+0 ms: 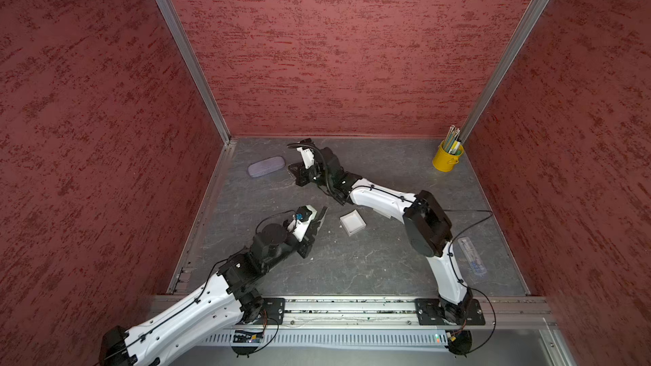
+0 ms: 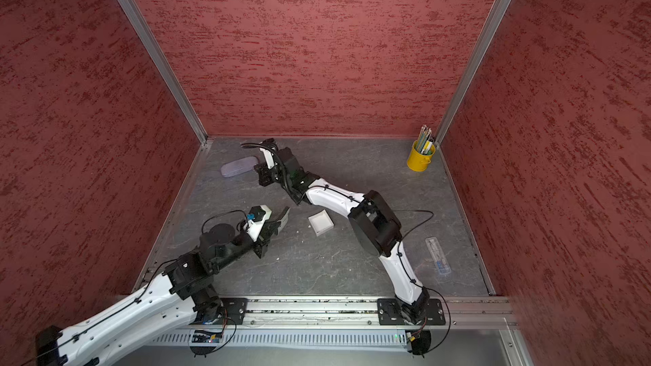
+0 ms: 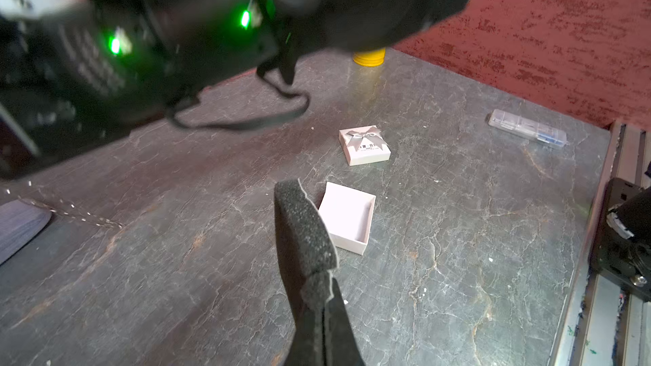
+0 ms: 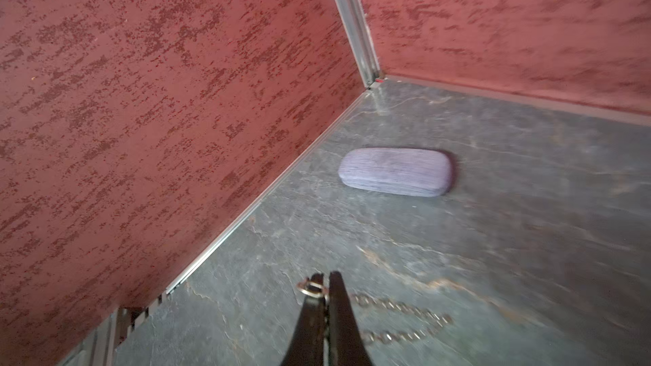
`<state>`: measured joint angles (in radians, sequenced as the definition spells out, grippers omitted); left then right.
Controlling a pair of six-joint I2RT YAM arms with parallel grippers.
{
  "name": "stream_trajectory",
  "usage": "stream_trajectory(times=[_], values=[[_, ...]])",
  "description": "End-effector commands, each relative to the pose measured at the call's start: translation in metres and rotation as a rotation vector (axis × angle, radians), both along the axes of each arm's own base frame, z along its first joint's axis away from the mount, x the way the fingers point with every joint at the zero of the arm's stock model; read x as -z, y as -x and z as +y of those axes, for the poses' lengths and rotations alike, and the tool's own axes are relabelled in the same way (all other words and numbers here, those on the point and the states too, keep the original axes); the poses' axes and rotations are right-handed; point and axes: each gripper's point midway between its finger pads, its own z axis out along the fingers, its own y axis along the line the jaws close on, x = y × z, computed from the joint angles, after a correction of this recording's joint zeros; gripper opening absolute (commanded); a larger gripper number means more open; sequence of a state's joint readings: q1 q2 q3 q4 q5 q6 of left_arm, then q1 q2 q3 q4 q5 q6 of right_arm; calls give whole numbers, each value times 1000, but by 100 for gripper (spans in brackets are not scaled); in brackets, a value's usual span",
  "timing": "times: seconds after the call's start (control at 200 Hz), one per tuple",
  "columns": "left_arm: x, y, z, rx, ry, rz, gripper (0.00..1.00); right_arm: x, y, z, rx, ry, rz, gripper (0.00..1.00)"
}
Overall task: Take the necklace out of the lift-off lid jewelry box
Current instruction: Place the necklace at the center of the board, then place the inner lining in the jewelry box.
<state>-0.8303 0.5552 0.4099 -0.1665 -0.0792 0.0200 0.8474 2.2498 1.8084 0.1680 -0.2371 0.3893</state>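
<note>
The tabletop below my right gripper is bare, so I need to move my right gripper down to it, short of the lilac glasses case, and let go of the necklace [image 4: 401, 318] there, clear of the box base.
My right gripper [image 4: 327, 278] is shut on the necklace [image 4: 401, 318]. A ring of the silvery chain sits at the fingertips, and the rest hangs in a blurred loop over the table. In both top views this gripper [image 1: 293, 170] [image 2: 256, 169] is at the far left, beside the lilac glasses case. The jewelry box base [image 3: 347, 218] [image 1: 352, 221] lies open and empty mid-table. Its bow-printed lid [image 3: 364, 146] rests just beyond it. My left gripper [image 3: 292, 191] [image 1: 322, 214] is shut, holds a dark grey foam pad and hovers just left of the base.
The lilac glasses case [image 4: 396, 172] [image 1: 266, 166] lies near the far left wall. A yellow cup of pencils [image 1: 447, 154] stands in the far right corner. A clear plastic case [image 1: 472, 255] [image 3: 526, 128] lies by the right edge. The right arm spans the table's middle.
</note>
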Motion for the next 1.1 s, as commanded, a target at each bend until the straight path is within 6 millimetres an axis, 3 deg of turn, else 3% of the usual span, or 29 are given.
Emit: stream_trajectory(times=[0.0,0.1,0.261,0.516,0.586,0.641,0.711,0.912,1.092], values=[[8,1,12,-62,34,53,0,10,11,27,-91,-34,42,0],[15,2,19,-95,46,69,0,41,2,28,-87,56,17,0],[20,1,21,-112,66,73,0,88,-16,6,-47,185,38,0],[24,-7,9,-95,54,83,0,98,-46,-51,96,273,29,0],[23,-10,6,-92,48,89,0,100,-52,-70,142,292,33,17],[21,-13,5,-93,46,94,0,97,-53,-84,168,299,27,30],[17,-15,3,-90,45,101,0,81,-50,-99,195,288,-17,35],[-4,-23,-3,-63,90,98,0,18,-30,-155,319,252,-157,40],[-42,-32,-10,-3,173,115,0,-32,9,-199,348,177,-204,44]])
